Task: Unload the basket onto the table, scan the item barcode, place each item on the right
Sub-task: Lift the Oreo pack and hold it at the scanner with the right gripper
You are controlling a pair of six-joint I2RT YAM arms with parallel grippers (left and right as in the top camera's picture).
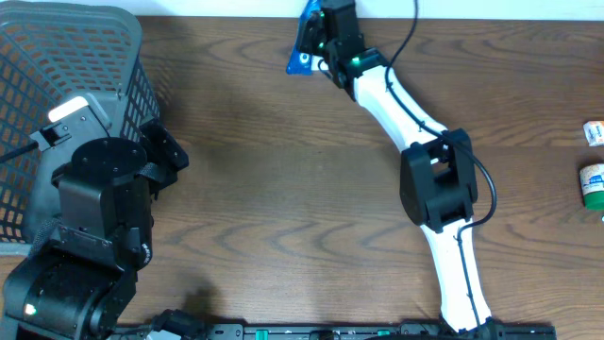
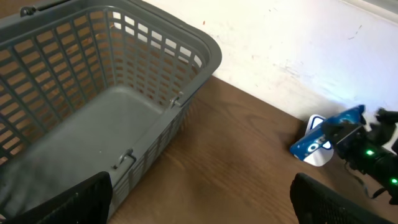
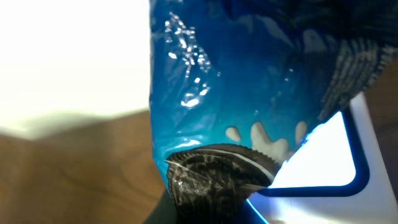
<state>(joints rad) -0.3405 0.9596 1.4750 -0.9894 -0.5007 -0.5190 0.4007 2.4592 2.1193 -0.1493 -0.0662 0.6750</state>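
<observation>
My right gripper swings back and to the right in the overhead view to bare wood (image 1: pixel 561 179) beside the tub next, then lowers and releases the packet (image 1: pixel 304 42).
The item is a blue cookie packet (image 1: pixel 304 42) with a dark sandwich cookie printed on it, and it fills the right wrist view (image 3: pixel 230 93). My right gripper (image 1: pixel 321 49) is shut on it at the table's far edge, top centre. Just behind the packet glows a white scanner window with a blue rim (image 3: pixel 329 155). The left wrist view shows the packet (image 2: pixel 323 137) in front of the white scanner (image 2: pixel 320 158). My left gripper (image 2: pixel 202 205) hangs open and holds nothing, beside the basket at the left.
A grey plastic basket (image 1: pixel 57 85) stands at the far left, its inside bare (image 2: pixel 124 68). At the right edge lie a green-and-white tub (image 1: pixel 593 184) and a small box (image 1: pixel 593 132). A white wall backs the table.
</observation>
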